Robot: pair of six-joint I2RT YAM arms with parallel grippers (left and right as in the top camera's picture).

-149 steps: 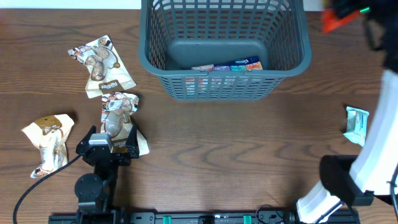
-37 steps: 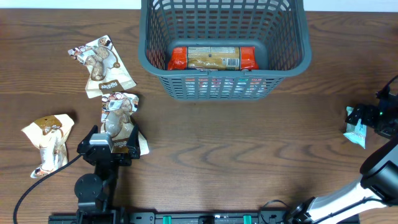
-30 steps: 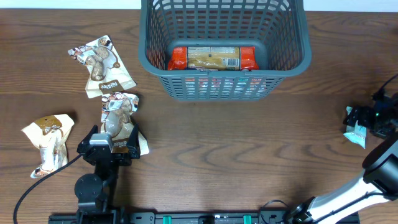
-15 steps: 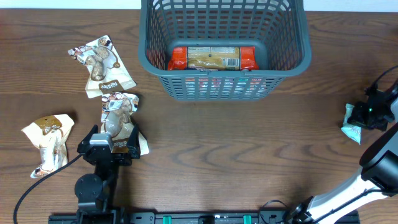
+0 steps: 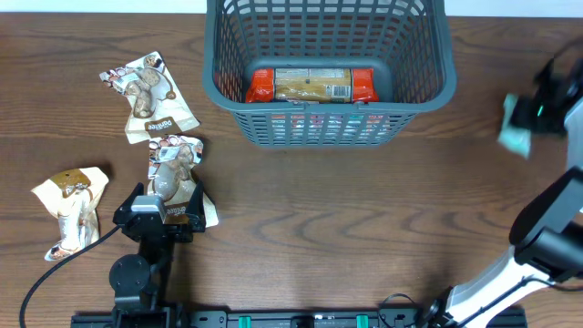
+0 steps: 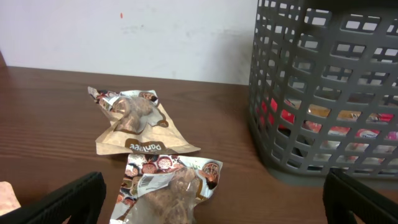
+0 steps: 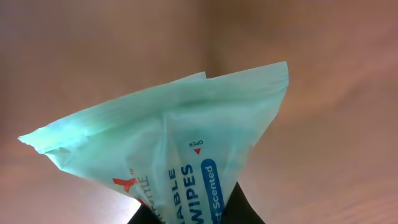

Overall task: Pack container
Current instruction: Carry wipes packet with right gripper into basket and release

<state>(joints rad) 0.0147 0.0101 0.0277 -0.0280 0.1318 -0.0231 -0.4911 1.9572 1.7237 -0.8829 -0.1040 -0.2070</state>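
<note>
The wipes packet in my right gripper goes up over the basket's rim next, to the left in the overhead view, then down over the orange-ended packet point(image 5: 311, 85), where room remains.
The container point(image 5: 321, 125), a large grey-blue lattice basket, stands at the far middle of the table and holds an orange-ended packet point(image 5: 311, 85) over other colourful packets. It also shows at the right of the left wrist view point(image 6: 323, 93). My right gripper point(image 5: 530, 114) is shut on a pale green wipes packet point(image 5: 514, 124), held in the air to the right of the basket and blurred. The wipes packet point(image 7: 168, 155) fills the right wrist view. My left gripper point(image 5: 167, 208) is open and rests low over a brown snack packet point(image 6: 169, 190), its fingertips point(image 6: 62, 200) wide apart.
A second brown snack packet point(image 5: 148, 94) lies at the far left and shows in the left wrist view point(image 6: 138, 121). A tan crumpled packet point(image 5: 73, 208) lies at the left edge. The right arm's base point(image 5: 389, 318) stands at the front right.
The orange packet, held at the far right 5 s ago, now lies in the basket. My right gripper closed on the wipes packet at the right edge and lifted it away from the table.
</note>
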